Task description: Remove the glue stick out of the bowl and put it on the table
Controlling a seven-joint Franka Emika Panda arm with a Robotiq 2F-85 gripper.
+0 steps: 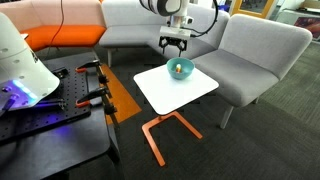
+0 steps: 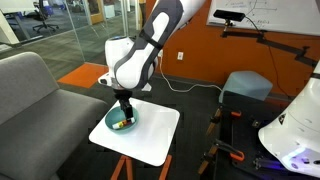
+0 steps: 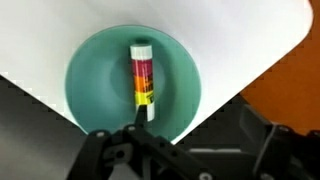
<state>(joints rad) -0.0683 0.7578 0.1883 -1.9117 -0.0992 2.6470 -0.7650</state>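
The glue stick's yellow end has one finger before it, so my gripper needs to lower into the bowl next and shift left in the wrist view onto that end.
The teal bowl stands on the far part of the white-topped table with the orange frame; it shows in both exterior views. In the wrist view the glue stick, orange-red and yellow with a white cap, lies in the middle of the bowl. My gripper hangs just above the bowl with its fingers spread, open and empty. In the wrist view one dark fingertip reaches to the near end of the stick; the other finger is hard to make out.
Grey armchairs stand close behind and beside the table. An orange seat is further off. A black workbench with orange-handled clamps and a white domed device stands beside the table. White tabletop lies around the bowl.
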